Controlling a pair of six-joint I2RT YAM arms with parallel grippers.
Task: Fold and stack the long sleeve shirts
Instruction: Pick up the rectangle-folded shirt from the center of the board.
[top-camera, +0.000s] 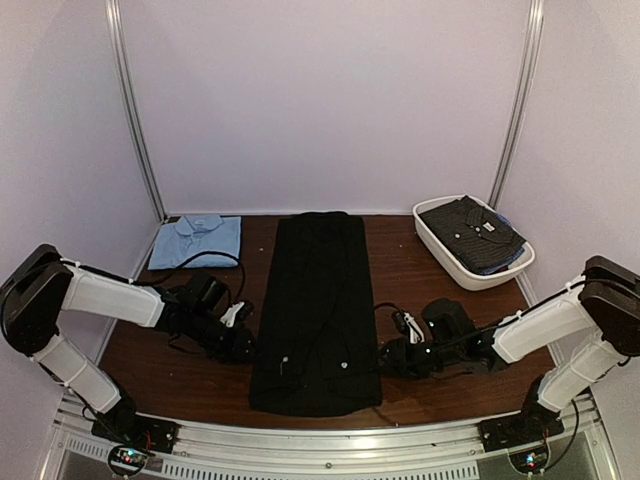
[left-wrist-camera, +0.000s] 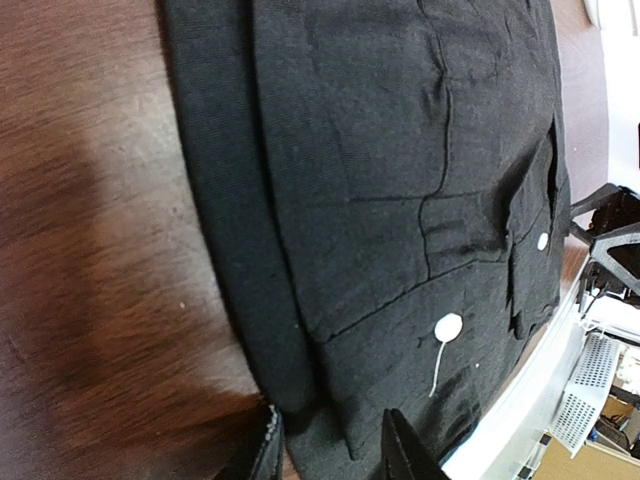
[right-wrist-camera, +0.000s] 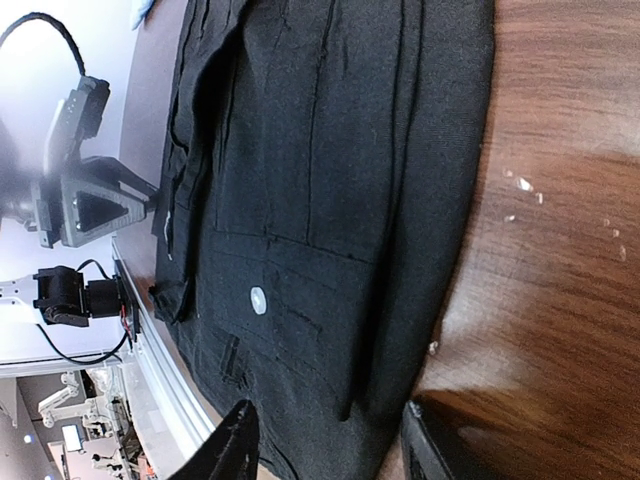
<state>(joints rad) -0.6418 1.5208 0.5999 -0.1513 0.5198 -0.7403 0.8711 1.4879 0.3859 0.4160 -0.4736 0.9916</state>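
Observation:
My left gripper stays low and moves farther onto the black shirt's folded side edge (top-camera: 257, 356) (left-wrist-camera: 316, 443) next, before it closes.
A plain black shirt (top-camera: 315, 300) lies in the middle of the table as a long narrow strip, its sides folded in. My left gripper (top-camera: 245, 345) is low at its near left edge. In the left wrist view the gripper (left-wrist-camera: 335, 450) is open, with the shirt's (left-wrist-camera: 380, 180) folded edge between the fingers (left-wrist-camera: 262, 448). My right gripper (top-camera: 385, 358) is at the near right edge. In the right wrist view it (right-wrist-camera: 330, 445) is open astride the shirt's (right-wrist-camera: 320, 170) edge. A light blue shirt (top-camera: 195, 240) lies folded at the back left. Pale buttons (left-wrist-camera: 448, 326) show.
A white oval tub (top-camera: 450, 262) at the back right holds a dark finely striped shirt over something blue (top-camera: 472, 235). The table's (top-camera: 410, 280) brown wood shows on both sides of the black shirt. A metal rail (top-camera: 330, 445) runs along the near edge. Pale walls enclose the table.

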